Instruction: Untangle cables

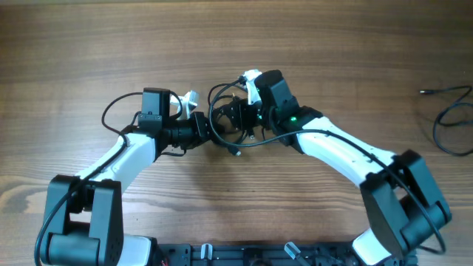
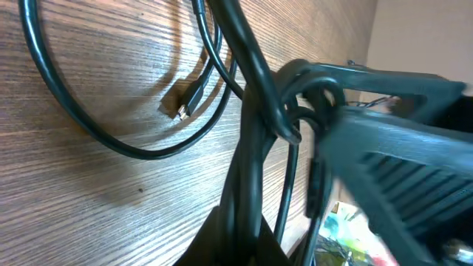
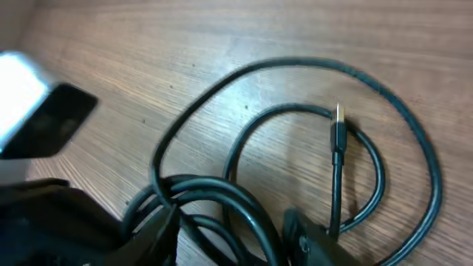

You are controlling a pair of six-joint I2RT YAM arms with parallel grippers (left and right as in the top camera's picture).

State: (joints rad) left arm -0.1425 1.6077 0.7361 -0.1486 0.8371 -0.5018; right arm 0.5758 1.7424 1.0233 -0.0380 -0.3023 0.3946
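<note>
A clear patch of bare wood is below my left gripper, toward my base. My left gripper will next move down and back onto it and let go of the piece of cable.
The cables (image 1: 216, 100) are a small knot of thin black loops at the table's middle, between my two grippers. My left gripper (image 1: 207, 130) comes in from the left and is shut on a bundle of several strands, which in the left wrist view (image 2: 251, 236) runs up from the pinched fingers into a knot (image 2: 292, 122). My right gripper (image 1: 233, 118) comes in from the right. In the right wrist view (image 3: 233, 236) its fingers stand apart with several strands (image 3: 222, 196) lying between them. A plug end (image 3: 338, 120) lies free on the wood and also shows in the left wrist view (image 2: 183, 108).
A second loose black cable (image 1: 448, 118) lies at the far right edge of the wooden table (image 1: 89, 52). White tags (image 1: 191, 98) stick out near both wrists. The arm bases stand along the near edge.
</note>
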